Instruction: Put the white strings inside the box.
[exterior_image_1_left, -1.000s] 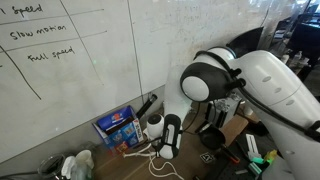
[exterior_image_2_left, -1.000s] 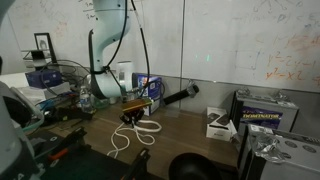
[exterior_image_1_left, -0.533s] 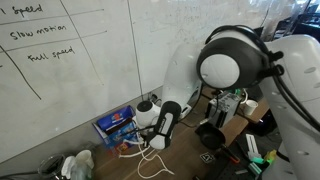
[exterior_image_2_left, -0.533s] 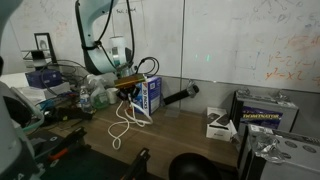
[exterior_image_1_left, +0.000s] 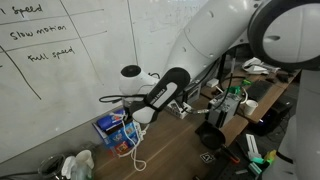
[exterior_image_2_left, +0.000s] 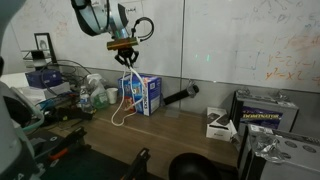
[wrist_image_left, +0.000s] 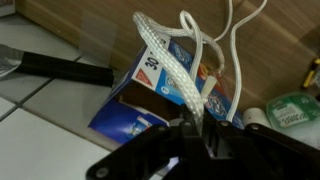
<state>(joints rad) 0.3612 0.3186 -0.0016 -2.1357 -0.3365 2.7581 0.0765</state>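
I should next turn my gripper to match the box's open top, which lies below it at an angle in the wrist view, and then go down inside to release the strings.
My gripper (exterior_image_2_left: 124, 50) is shut on the white strings (exterior_image_2_left: 127, 88) and holds them high, above the blue and white box (exterior_image_2_left: 148, 95) by the whiteboard wall. The strings hang in loops, and their low end reaches the table beside the box. In an exterior view the gripper (exterior_image_1_left: 128, 117) is right over the box (exterior_image_1_left: 112, 131), with the strings (exterior_image_1_left: 135, 152) trailing down in front of it. In the wrist view the strings (wrist_image_left: 168, 60) rise from between my fingers (wrist_image_left: 190, 135), with the open box (wrist_image_left: 130, 118) just behind them.
A black tube (exterior_image_2_left: 181, 96) lies next to the box against the wall. Bottles (exterior_image_2_left: 95, 96) stand on the box's other side. A small white box (exterior_image_2_left: 219, 125) and a big grey battery (exterior_image_2_left: 266, 108) stand further along. Crumpled foil lies on top of the big grey battery.
My gripper has lifted the strings off the table and carried them up and over toward the blue box. The strings now hang instead of lying coiled.
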